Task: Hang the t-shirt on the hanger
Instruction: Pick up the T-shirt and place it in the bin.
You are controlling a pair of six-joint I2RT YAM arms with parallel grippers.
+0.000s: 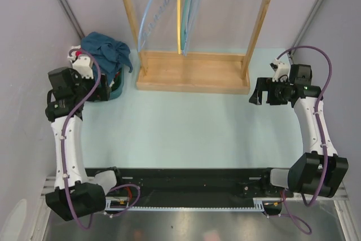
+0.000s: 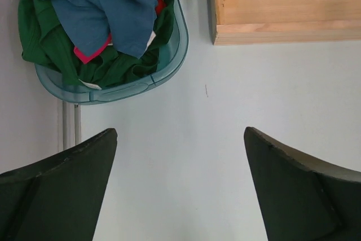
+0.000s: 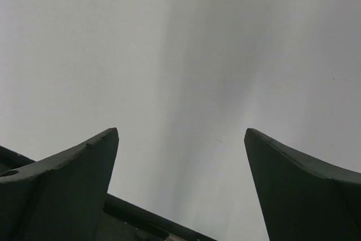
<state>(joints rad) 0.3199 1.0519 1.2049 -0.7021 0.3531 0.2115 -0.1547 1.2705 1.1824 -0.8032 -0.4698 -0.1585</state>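
The t-shirt is out past the robot's fingers, so the left gripper will next go outward over the basket, then down onto a fold of the t-shirt (image 1: 107,55) (image 2: 119,5).
The dark teal-blue t-shirt (image 1: 105,49) lies crumpled on top of a heap of clothes in a teal basket (image 1: 117,88) at the back left. In the left wrist view the t-shirt (image 2: 113,7) fills the upper left. The thin pale hanger (image 1: 197,8) hangs from the wooden rack's rail, to the right of a yellow one. My left gripper (image 1: 105,90) is just in front of the basket, open and empty (image 2: 180,139). My right gripper (image 1: 256,95) hovers near the rack's right end, open and empty (image 3: 180,139).
The wooden rack (image 1: 192,74) stands at the back centre with a thick light-blue ridged hanger (image 1: 153,12) and a yellow hanger (image 1: 180,18). Green (image 2: 53,46) and pink-red clothes lie under the t-shirt. The rack's base (image 2: 282,4) is right of the basket (image 2: 169,55).
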